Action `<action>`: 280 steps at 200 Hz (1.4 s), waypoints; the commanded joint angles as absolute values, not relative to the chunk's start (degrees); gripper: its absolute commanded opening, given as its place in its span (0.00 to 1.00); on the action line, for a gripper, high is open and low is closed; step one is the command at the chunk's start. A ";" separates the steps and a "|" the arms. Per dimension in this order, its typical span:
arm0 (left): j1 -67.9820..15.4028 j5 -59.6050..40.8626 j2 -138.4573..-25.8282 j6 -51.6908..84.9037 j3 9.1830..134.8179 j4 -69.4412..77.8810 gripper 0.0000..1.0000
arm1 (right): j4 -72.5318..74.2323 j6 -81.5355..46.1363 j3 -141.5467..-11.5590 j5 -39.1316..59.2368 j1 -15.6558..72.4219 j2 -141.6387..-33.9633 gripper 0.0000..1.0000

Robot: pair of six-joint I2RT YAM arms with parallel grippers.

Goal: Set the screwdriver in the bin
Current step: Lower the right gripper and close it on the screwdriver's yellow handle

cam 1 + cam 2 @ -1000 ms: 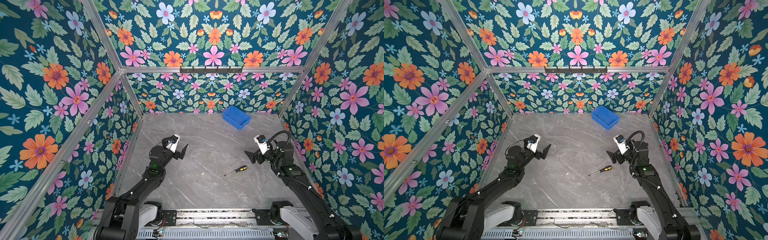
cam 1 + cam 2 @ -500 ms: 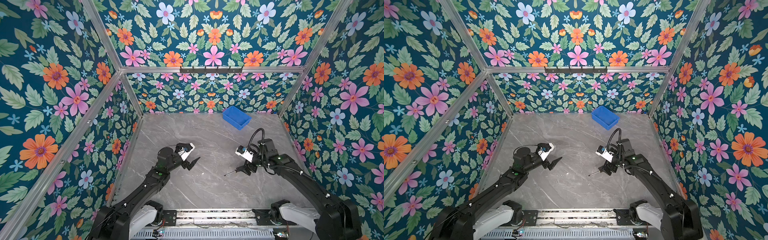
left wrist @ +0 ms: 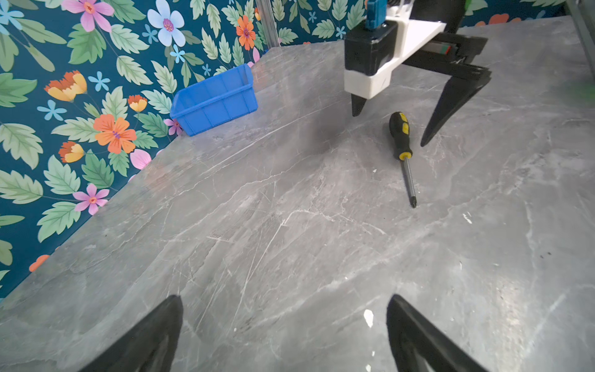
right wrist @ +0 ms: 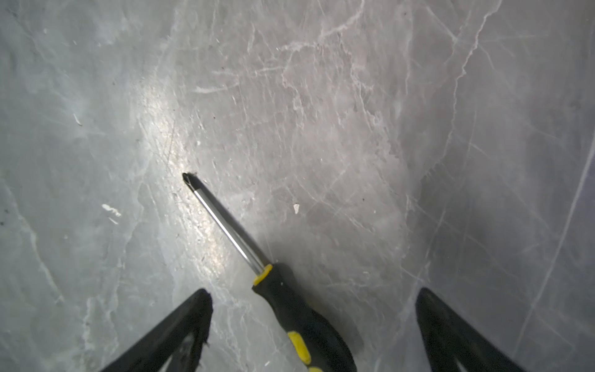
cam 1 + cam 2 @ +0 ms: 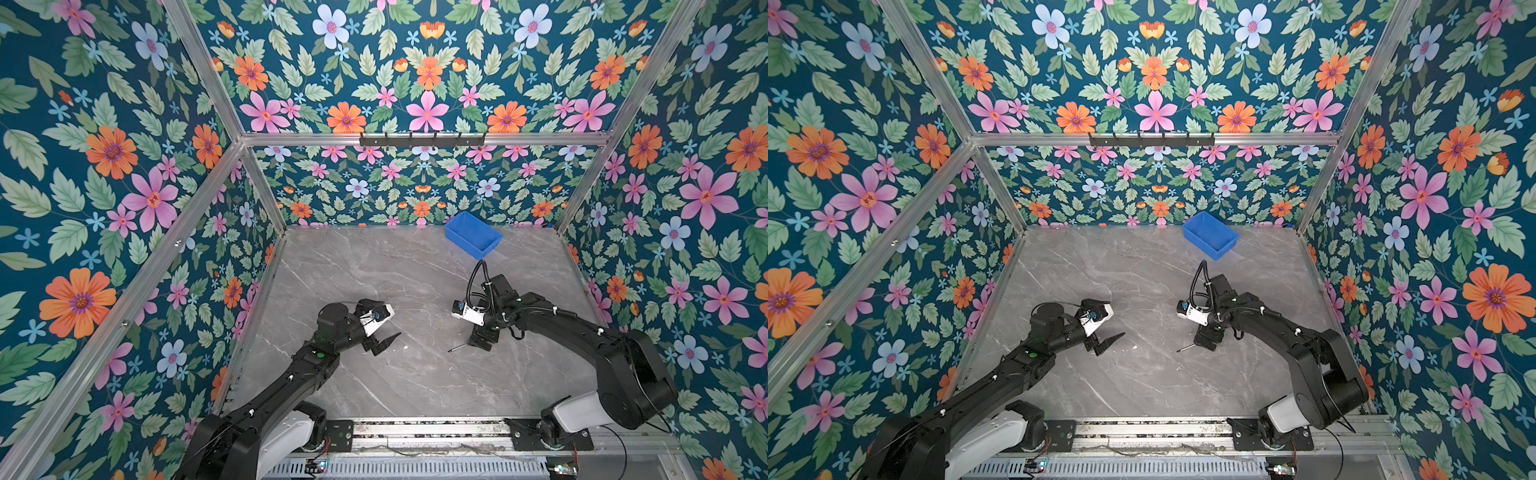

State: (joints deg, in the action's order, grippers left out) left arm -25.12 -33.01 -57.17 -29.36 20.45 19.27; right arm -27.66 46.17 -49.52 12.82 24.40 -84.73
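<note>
My right gripper sinks onto the handle's yellow-collared end by the shaft [image 4: 269, 282] next and closes, since the handle lies flat on the tabletop between the spread fingers.
The screwdriver [image 4: 289, 309] lies flat on the grey table, black-and-yellow handle between the spread fingers of my right gripper [image 4: 312, 292], which is open and does not touch it. In both top views that gripper [image 5: 482, 338] [image 5: 1207, 338] points down over the handle, so only the screwdriver's shaft tip [image 5: 457, 347] [image 5: 1185, 348] shows. The left wrist view shows the whole screwdriver [image 3: 400, 135] under the right gripper [image 3: 390, 128]. The blue bin [image 5: 473, 237] [image 5: 1210, 237] [image 3: 215, 100] stands empty by the back wall. My left gripper [image 5: 384, 343] [image 5: 1108, 343] [image 3: 284, 298] hangs open, left of the screwdriver.
The marble table [image 5: 374, 270] is boxed in by floral walls on three sides with aluminium posts at the corners. A metal rail [image 5: 415, 432] runs along the front edge, where both arm bases sit.
My right gripper swung from the right side leftward and down until its open fingers straddle the screwdriver handle. My left gripper came forward toward the table's middle. The screwdriver has not moved.
</note>
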 commanded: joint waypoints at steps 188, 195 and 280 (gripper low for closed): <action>-25.00 -33.98 -57.30 -31.46 21.00 19.31 1.00 | -21.75 49.22 -45.18 12.09 24.07 -90.18 0.26; -25.05 -33.90 -57.26 -31.45 21.00 19.34 1.00 | -21.38 49.05 -45.02 11.95 23.99 -90.18 0.25; -25.05 -33.05 -55.98 -30.27 21.55 20.72 1.00 | -15.93 41.19 -43.58 12.61 19.32 -88.68 0.14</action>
